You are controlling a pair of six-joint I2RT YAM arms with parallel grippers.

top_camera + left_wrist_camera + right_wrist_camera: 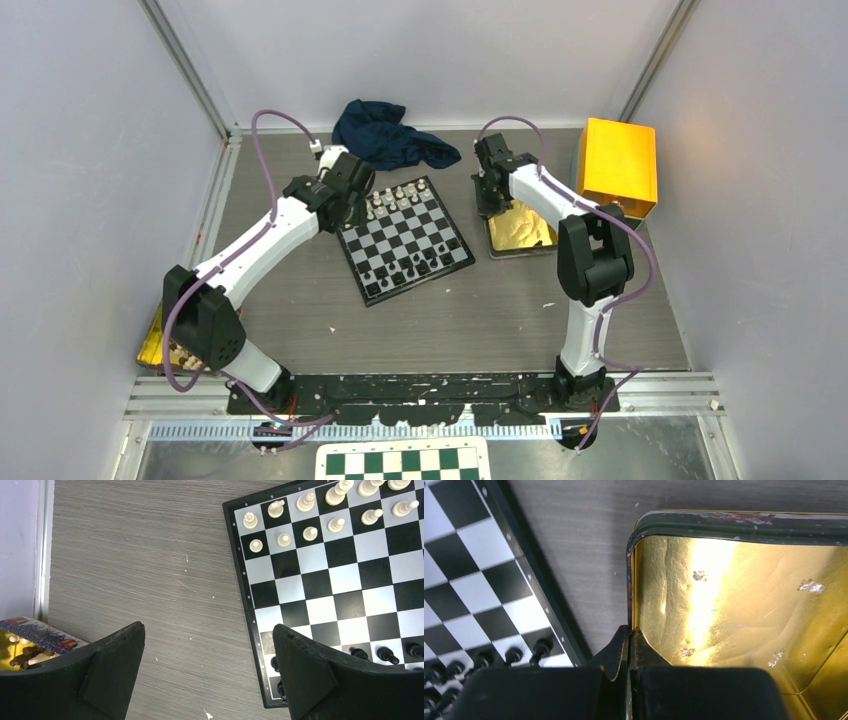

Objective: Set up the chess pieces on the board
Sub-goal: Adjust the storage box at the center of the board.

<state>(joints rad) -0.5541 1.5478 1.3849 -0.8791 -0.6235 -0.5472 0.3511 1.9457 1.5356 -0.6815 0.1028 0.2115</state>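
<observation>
The gold tin sits crooked to the angled board, so the robot's right gripper will next turn it by its side, then slide it toward the board's edge [454, 223] [530, 562].
The board [452, 268] lies at mid-table, turned at an angle. White chess pieces [398, 197] fill its far rows and black chess pieces [405, 270] its near rows. My left gripper [352, 203] hovers at the board's far-left corner. In the left wrist view it [207, 635] is open over bare table, with the board's border [240, 580], white pieces [284, 539] and black pieces [387, 654] to its right. My right gripper [630, 632] is shut on the left wall of a shallow gold tin [734, 595], one finger inside and one outside.
An orange box [618, 165] stands at the far right and a dark blue cloth [390, 135] lies behind the board. A second gold tin [152, 345] holding small pieces sits at the near left. A green-and-white checkered board [405, 462] shows at the bottom edge.
</observation>
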